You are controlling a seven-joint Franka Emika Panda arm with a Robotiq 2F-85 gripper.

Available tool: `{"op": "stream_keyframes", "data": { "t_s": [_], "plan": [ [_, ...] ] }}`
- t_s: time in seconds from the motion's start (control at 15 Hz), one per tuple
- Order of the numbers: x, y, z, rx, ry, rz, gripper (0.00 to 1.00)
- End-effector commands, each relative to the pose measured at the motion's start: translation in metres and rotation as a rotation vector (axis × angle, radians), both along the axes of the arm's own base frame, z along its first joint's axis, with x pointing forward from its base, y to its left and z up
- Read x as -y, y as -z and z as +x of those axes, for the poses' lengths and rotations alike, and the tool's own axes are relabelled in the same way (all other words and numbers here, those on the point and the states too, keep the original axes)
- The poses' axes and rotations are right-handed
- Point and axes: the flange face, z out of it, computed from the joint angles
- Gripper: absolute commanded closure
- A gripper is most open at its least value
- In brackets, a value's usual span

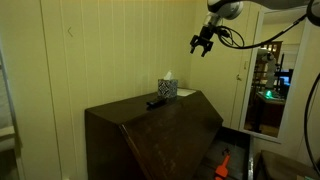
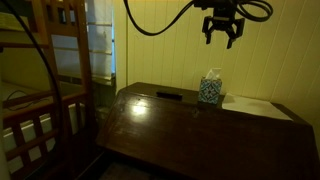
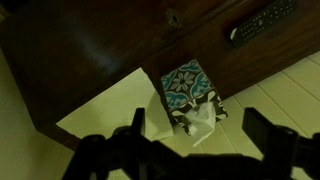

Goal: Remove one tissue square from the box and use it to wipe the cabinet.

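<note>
The robot's gripper will next move down and outward, open and turning to line up with the box (image 1: 166, 88), onto the tip of the white tissue, because the tissue sticks out of the top of the box.
A patterned tissue box (image 1: 166, 88) with a white tissue sticking out of its top stands at the back of the dark wooden cabinet (image 1: 170, 125); it also shows in the other exterior view (image 2: 210, 90) and in the wrist view (image 3: 190, 88). My gripper (image 1: 203, 46) hangs high above the box, well apart from it, open and empty. It shows in an exterior view (image 2: 221, 31) near the top edge. In the wrist view its two dark fingers (image 3: 198, 138) frame the tissue (image 3: 197, 121) from far off.
A black remote (image 1: 157, 102) lies on the cabinet in front of the box. A white sheet of paper (image 2: 255, 106) lies beside the box. The wall stands right behind the cabinet. Wooden bunk bed rails (image 2: 45, 90) stand off to one side.
</note>
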Motion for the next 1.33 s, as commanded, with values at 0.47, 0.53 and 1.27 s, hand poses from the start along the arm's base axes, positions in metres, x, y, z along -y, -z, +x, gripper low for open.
{"op": "stream_keyframes", "data": {
  "t_s": [0.47,0.53,1.27],
  "plan": [
    [-0.010,0.079,0.109,0.206,-0.164,-0.111,0.00],
    [-0.013,0.088,0.118,0.220,-0.189,-0.127,0.00],
    [-0.038,0.130,0.165,0.284,-0.298,-0.162,0.43]
  ]
}}
